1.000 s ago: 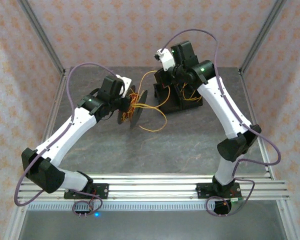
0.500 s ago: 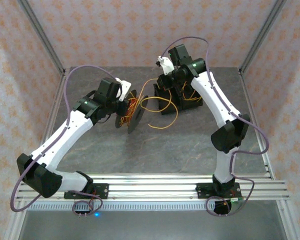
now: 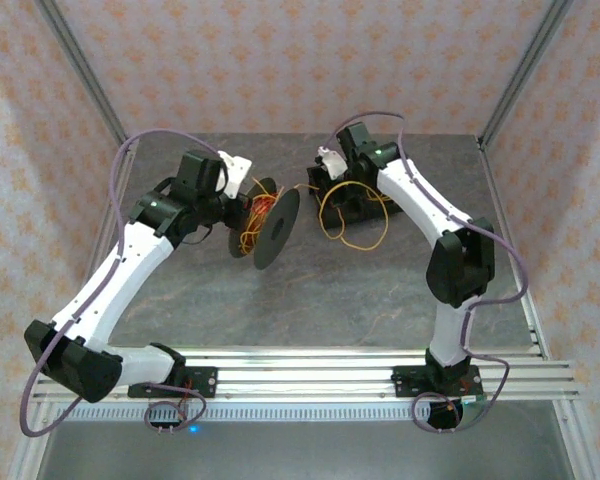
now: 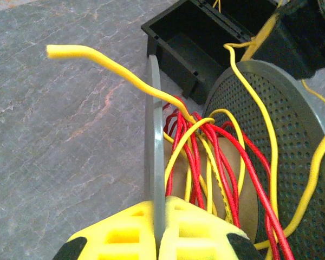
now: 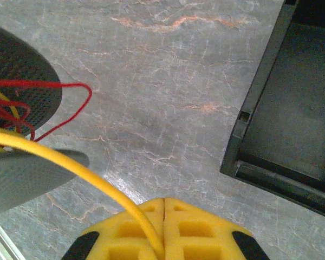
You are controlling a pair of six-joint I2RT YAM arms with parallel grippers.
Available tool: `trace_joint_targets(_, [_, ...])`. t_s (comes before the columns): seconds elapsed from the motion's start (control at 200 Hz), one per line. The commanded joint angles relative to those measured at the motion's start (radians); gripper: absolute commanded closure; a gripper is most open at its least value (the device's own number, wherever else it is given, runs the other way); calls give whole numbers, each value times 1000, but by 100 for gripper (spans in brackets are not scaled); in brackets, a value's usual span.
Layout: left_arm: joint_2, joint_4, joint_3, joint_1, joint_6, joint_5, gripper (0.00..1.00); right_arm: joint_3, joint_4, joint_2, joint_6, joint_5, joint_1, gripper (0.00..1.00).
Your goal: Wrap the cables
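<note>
I will next move my right gripper a little toward the spool's perforated rim beside it and let go of the yellow cable, because the cable already reaches over that rim.
The dark grey spool (image 3: 276,228) hangs above the table, red and yellow cables (image 3: 252,214) wound on its core. My left gripper (image 4: 158,203) is shut on the thin edge of one spool flange (image 4: 154,141); the wound cables (image 4: 211,157) and the perforated second flange (image 4: 292,135) lie just beyond. A loose yellow end (image 4: 70,51) sticks out left. My right gripper (image 5: 163,201) is shut on a yellow cable (image 5: 70,160) that runs left toward the spool (image 5: 21,70). From the top, the right gripper (image 3: 325,163) sits just right of the spool, a yellow loop (image 3: 352,215) hanging below it.
A black open box (image 3: 352,195) stands behind the right gripper, its rim (image 5: 249,157) close on the right and its near compartment (image 4: 184,49) beyond the spool. Metal frame posts (image 3: 80,70) and patterned walls bound the grey stone table (image 3: 310,300).
The right gripper has come down and nearer to the spool with the yellow cable; the loose loop swung from the table's middle to the right. The left arm drew back left and turned the spool.
</note>
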Motion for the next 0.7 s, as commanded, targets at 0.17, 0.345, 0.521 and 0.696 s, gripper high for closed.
trace_joint_targets(0.17, [-76,176,28,102,-156,240,100,-261,276,-43,36,-125,-2,100])
trace_joint_targets(0.345, [-57,172,33,106,-160,225,100,-284,349,-91,67,-147,19,100])
trace_joint_targets(0.521, [-47,149,47,106,-151,186,100,-218,306,-96,68,-136,18,91])
trace_joint_targets(0.696, [-48,116,44,106,-123,129,100,-186,318,-137,134,-121,12,67])
